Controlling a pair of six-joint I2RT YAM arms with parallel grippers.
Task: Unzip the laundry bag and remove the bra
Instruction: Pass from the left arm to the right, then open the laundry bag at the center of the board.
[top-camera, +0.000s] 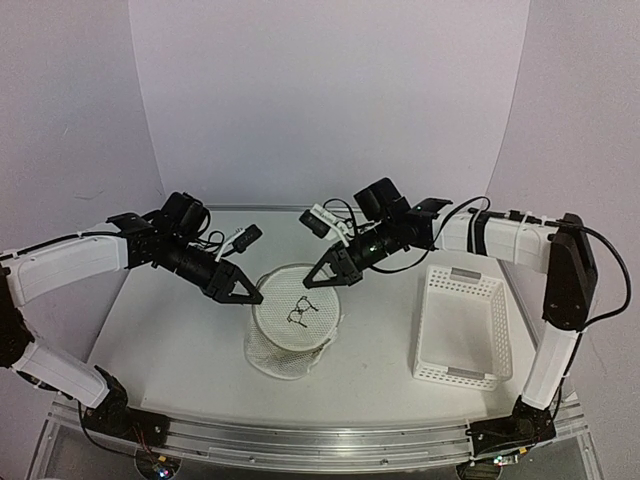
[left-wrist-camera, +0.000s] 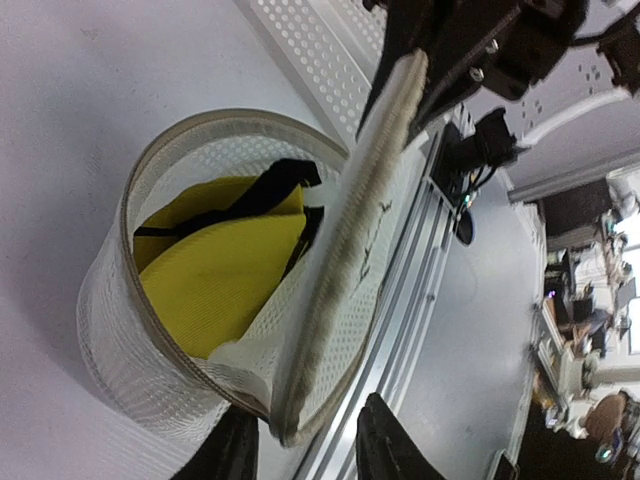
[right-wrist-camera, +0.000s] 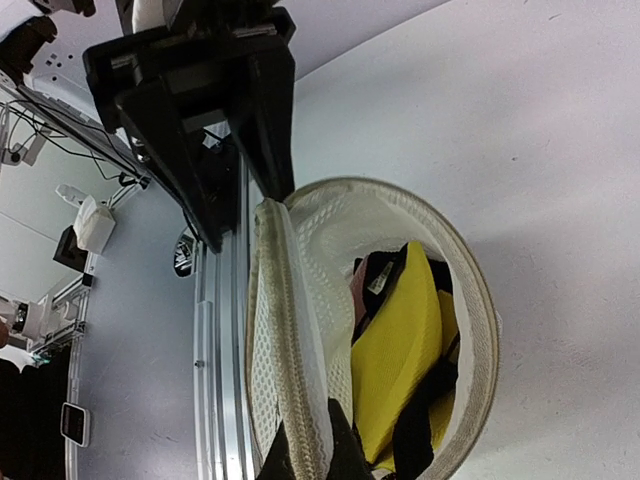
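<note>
My right gripper folds the lid back and down toward the tabletop between bag (top-camera: 292, 330) and bar next and releases it, since from above the lid hides the bra.
The laundry bag (top-camera: 292, 330) is a round white mesh pouch at the table's middle. Its lid (top-camera: 300, 312), with a black bra outline, is unzipped and tilted up. My right gripper (top-camera: 320, 281) is shut on the lid's far rim, and in the right wrist view the gripper (right-wrist-camera: 308, 462) pinches that rim (right-wrist-camera: 290, 350). My left gripper (top-camera: 250, 296) is at the lid's left edge. In the left wrist view the gripper (left-wrist-camera: 305, 450) is open and straddles the lid rim (left-wrist-camera: 345, 260). A yellow bra (left-wrist-camera: 215, 270) with black straps lies inside the bag, and it also shows in the right wrist view (right-wrist-camera: 395, 350).
A white rectangular perforated basket (top-camera: 425, 320) stands on the table right of the bag. The table's aluminium front rail (left-wrist-camera: 400, 300) runs just beside the bag. Flat white walls stand behind the table and at its sides.
</note>
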